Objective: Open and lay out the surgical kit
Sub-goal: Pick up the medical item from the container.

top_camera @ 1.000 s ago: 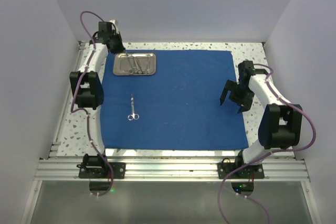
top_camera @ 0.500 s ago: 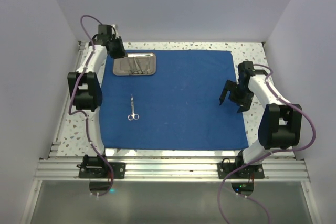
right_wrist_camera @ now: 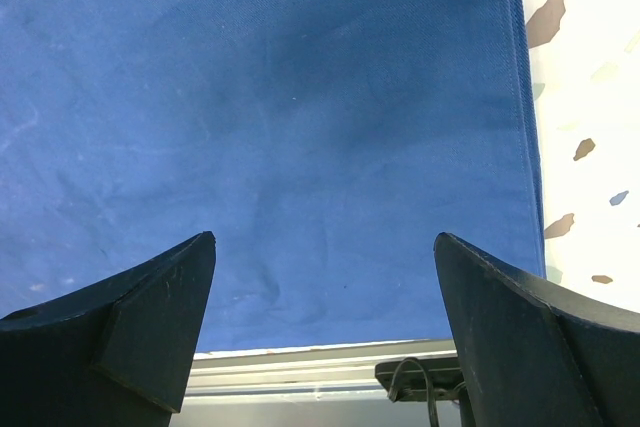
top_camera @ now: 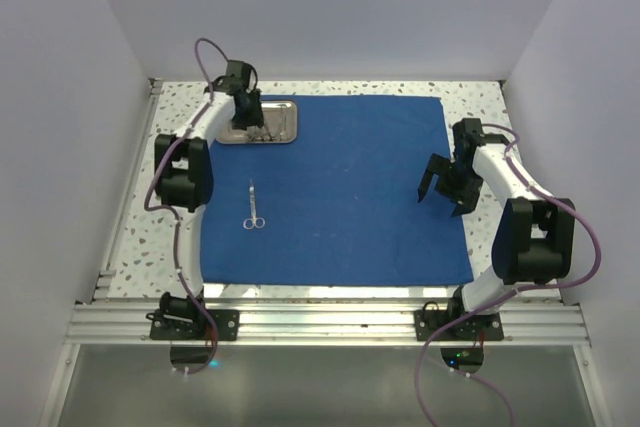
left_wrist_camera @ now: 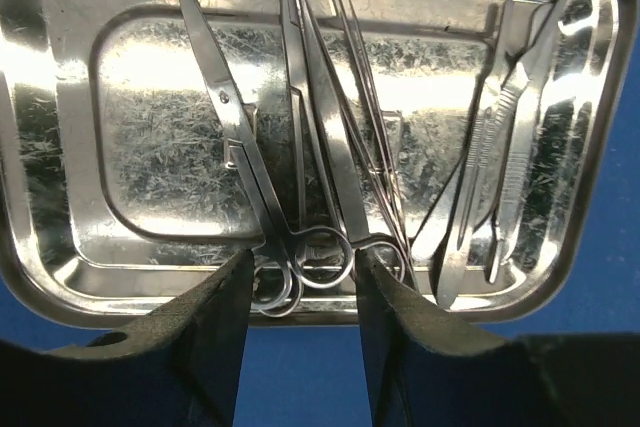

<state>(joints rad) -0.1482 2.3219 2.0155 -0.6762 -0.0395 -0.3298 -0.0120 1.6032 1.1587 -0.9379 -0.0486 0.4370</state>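
I will next move my left gripper left in the wrist view and down onto the scissors' handles beside their rings, as bare tray there leaves finger room.
The surgical kit's royal-blue cloth lies spread flat on the table. At its back left corner sits the steel tray. One pair of silver scissors lies alone on the cloth's left part. My left gripper hangs over the tray. In the left wrist view the tray holds scissors, long forceps and tweezers. The left gripper is open just short of the ring handles, gripping nothing. My right gripper is open above the cloth's right side, and nothing is between its fingers.
Speckled tabletop shows around the cloth, widest on the left. An aluminium rail runs along the near edge, also seen under the right gripper as a rail. White walls close in the back and both sides.
The left arm swung from beside the tray's left end to over the tray, and its jaws opened. The right arm has not moved.
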